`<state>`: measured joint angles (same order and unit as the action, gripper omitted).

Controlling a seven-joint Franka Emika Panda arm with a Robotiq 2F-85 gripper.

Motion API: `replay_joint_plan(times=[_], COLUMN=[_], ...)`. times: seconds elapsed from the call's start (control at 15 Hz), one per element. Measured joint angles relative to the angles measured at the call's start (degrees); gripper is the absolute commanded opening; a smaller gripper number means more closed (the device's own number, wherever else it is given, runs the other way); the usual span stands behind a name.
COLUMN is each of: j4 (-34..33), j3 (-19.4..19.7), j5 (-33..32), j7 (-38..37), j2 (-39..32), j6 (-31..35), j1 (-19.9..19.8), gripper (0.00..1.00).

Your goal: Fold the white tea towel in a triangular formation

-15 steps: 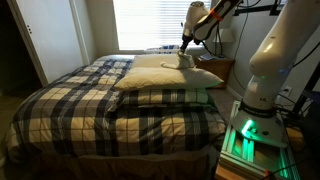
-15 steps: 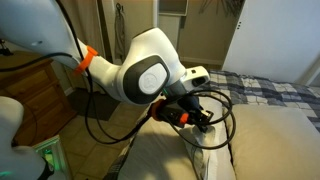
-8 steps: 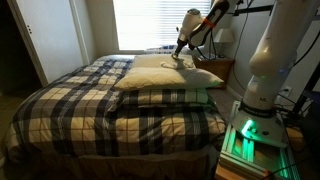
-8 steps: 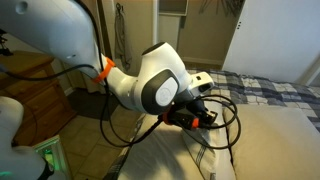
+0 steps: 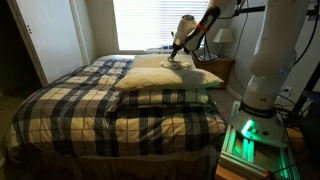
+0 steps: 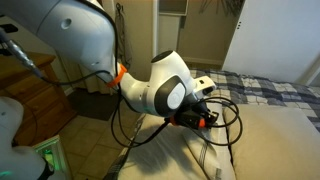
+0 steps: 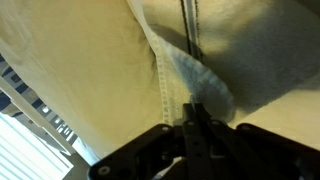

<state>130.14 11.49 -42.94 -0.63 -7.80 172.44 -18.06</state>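
I will next spread my gripper's two dark fingers low over the cream pillow to release the lifted fold, since it already hangs close to the pillow.
The white tea towel is an off-white cloth with a stitched hem, lying on a cream pillow. In the wrist view my gripper has its two dark fingers pressed together on a lifted fold of the towel's edge. In an exterior view my gripper hangs just above the top pillow at the head of the bed, and the towel lies under it there. In an exterior view the wrist with its cables sits low over the pillow.
A plaid bedspread covers the bed. Stacked cream and plaid pillows lie at its head. A wooden nightstand with a lamp stands behind them. The robot base stands beside the bed. A window with blinds is behind.
My gripper has moved across the pillow, leftward in the exterior view that shows the whole bed, staying shut on the towel's edge and drawing the cloth with it.
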Motion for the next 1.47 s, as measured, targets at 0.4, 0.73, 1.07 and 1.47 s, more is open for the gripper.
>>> replay_joint_plan(times=[0.4, 0.73, 1.07, 1.47], j4=[-3.2, -4.87, -6.06, -5.62], j3=[-0.85, -1.56, -1.56, -2.4], j5=[0.35, 0.44, 0.44, 2.85], j7=[-0.29, -2.14, -2.86, -2.45], j2=[-3.63, -5.64, -5.65, -4.72], j6=[1.57, 4.64, 7.08, 6.58], j1=[0.11, 0.31, 0.36, 0.57], gripper=[0.44, 0.78, 1.0, 1.0])
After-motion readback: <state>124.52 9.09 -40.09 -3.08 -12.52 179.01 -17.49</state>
